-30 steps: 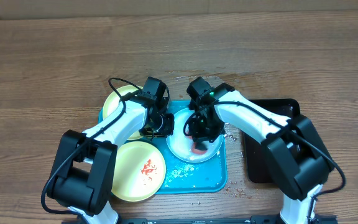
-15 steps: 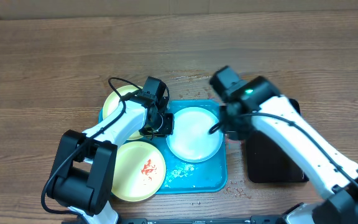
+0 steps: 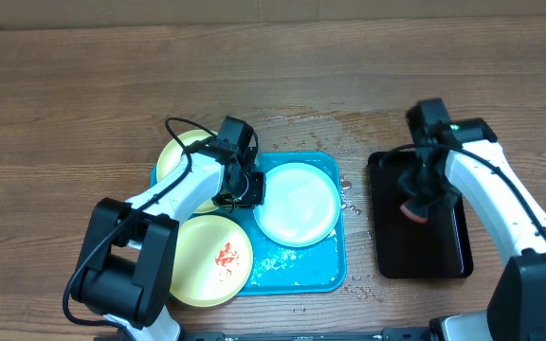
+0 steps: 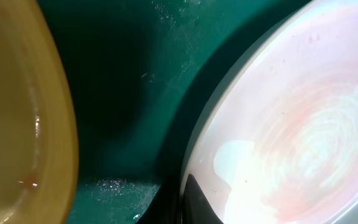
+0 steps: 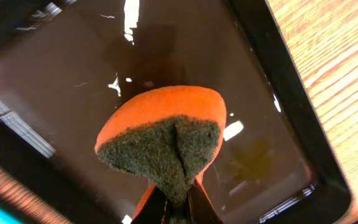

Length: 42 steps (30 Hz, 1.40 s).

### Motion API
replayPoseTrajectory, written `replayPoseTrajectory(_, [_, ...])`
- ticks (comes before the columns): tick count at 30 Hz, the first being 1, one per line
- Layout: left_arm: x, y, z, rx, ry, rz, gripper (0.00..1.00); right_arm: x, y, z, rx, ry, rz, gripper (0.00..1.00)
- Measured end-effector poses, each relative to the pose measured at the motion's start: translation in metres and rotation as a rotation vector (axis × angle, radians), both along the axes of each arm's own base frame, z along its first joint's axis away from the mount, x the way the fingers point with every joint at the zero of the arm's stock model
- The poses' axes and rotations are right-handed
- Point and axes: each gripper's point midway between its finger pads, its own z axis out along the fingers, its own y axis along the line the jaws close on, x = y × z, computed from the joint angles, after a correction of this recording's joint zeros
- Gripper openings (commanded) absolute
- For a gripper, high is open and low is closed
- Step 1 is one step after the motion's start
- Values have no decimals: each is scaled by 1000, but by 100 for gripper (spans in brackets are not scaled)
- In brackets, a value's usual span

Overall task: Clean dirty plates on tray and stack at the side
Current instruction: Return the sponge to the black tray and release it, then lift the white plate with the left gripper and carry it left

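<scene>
I need to lower the orange sponge toward the bottom of the black tray with my right gripper and let go of it, because the wiped plate shows only faint pink streaks.
The pale blue-white plate (image 3: 298, 203) lies on the turquoise tray (image 3: 301, 270), wiped, with faint pink streaks (image 4: 303, 137). My left gripper (image 3: 247, 189) is shut on its left rim (image 4: 182, 202). A pale yellow plate (image 3: 175, 156) lies at the tray's back left and shows in the left wrist view (image 4: 17, 124). A second yellow plate (image 3: 211, 260) with a red sauce smear lies at the tray's front left. My right gripper (image 3: 417, 201) is shut on an orange sponge with a green scouring face (image 5: 163, 134), held over the black tray (image 3: 421, 256).
The black tray (image 5: 272, 87) stands right of the turquoise tray and looks wet inside. Water droplets lie on the wooden table (image 3: 349, 123) behind and between the trays. Suds lie on the turquoise tray's front.
My right arm lifted the sponge off the blue-white plate and swung right, over the black tray. My left gripper kept its hold on the plate's rim.
</scene>
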Motion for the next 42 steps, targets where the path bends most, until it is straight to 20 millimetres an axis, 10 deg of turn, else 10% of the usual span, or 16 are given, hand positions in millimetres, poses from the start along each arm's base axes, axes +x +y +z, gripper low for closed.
replayPoseTrajectory(11, [0,0,0,0,0,0,4,-24,12,-47,148,55,58,6])
replayPoseTrajectory(13, [0,0,0,0,0,0,4,-31,14,-51,163,74,66,42])
replayPoseTrajectory(14, [0,0,0,0,-1,0,4,-33,15,-53,169,82,69,89])
replayPoseTrajectory(15, [0,0,0,0,-1,0,4,-35,16,-54,172,86,73,100])
replayPoseTrajectory(25, [0,0,0,0,-1,0,4,-34,14,-44,164,99,90,100])
replayPoseTrajectory(42, [36,-12,49,-17,-61,4,4,66,22,103,167,-235,145,100])
